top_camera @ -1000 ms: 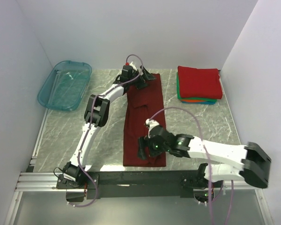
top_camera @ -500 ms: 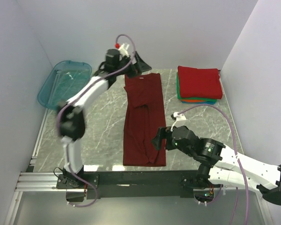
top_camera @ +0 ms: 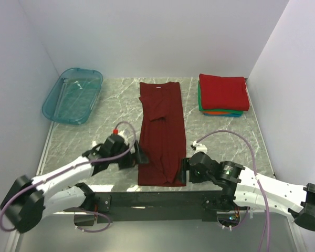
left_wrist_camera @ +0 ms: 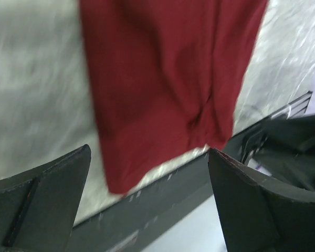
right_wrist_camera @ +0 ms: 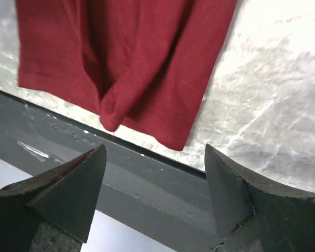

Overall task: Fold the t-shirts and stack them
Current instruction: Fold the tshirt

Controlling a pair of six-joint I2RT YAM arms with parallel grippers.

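Observation:
My left gripper should next move its open fingers down and back around the t-shirt's tub-side hem corner (top_camera: 140, 182) (left_wrist_camera: 117, 185), because that corner is below the gripper and back by the front bar.
A dark maroon t-shirt (top_camera: 161, 134) lies folded into a long narrow strip down the middle of the table, neck label at the far end, hem at the near edge. My left gripper (top_camera: 140, 157) is open and empty, just left of the strip's near end; the hem (left_wrist_camera: 163, 105) shows in the left wrist view. My right gripper (top_camera: 182, 170) is open and empty at the strip's near right corner (right_wrist_camera: 147, 79). A folded stack (top_camera: 223, 93), bright red on top with green, orange and blue beneath, sits at the far right.
A translucent teal plastic tub (top_camera: 72, 95) stands at the far left. The black front rail (top_camera: 157, 199) runs along the near table edge, right below both grippers. White walls close in the left, back and right sides.
My left arm has swung from the shirt's far neck end down to its near left edge. My right gripper has moved a little nearer the front edge. The shirt has not moved.

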